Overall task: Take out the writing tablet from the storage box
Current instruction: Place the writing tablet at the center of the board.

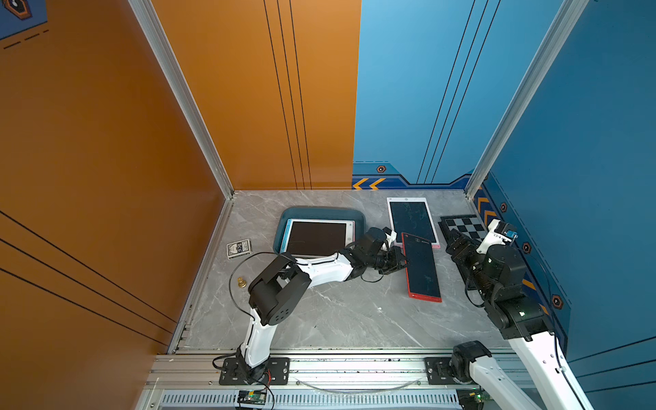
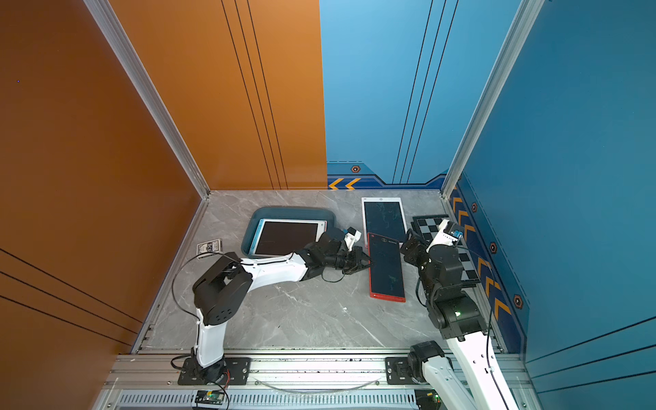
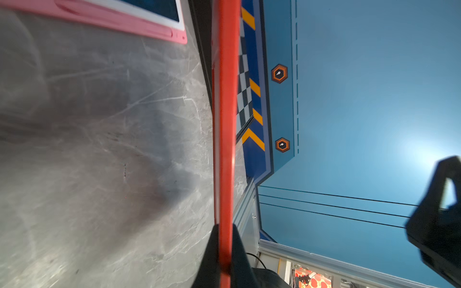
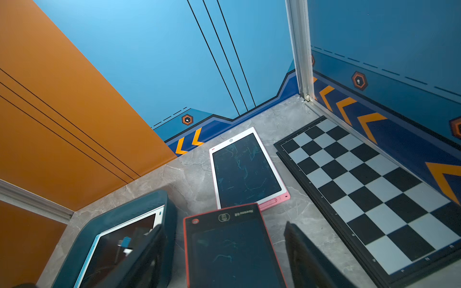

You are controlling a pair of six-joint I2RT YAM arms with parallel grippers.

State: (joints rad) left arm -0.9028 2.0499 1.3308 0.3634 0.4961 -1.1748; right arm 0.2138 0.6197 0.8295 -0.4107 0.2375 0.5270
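Observation:
Bare tabletop beside the chequered board lies below and back from the pink-and-white tablet, so my left gripper will next draw back and down, off the tablet, to release.
The dark teal storage box sits at the back left of the table, with a white-framed writing tablet lying in it on top of a light-blue-edged one. A red-framed tablet is outside the box, to its right. My left gripper is shut on the red tablet's long left edge. My right gripper stands open by the tablet's far right corner, holding nothing.
A pink-and-white tablet lies behind the red one, which overlaps its near corner. A black-and-white chequered board lies along the right wall. A card pack and a small brass piece lie at the left.

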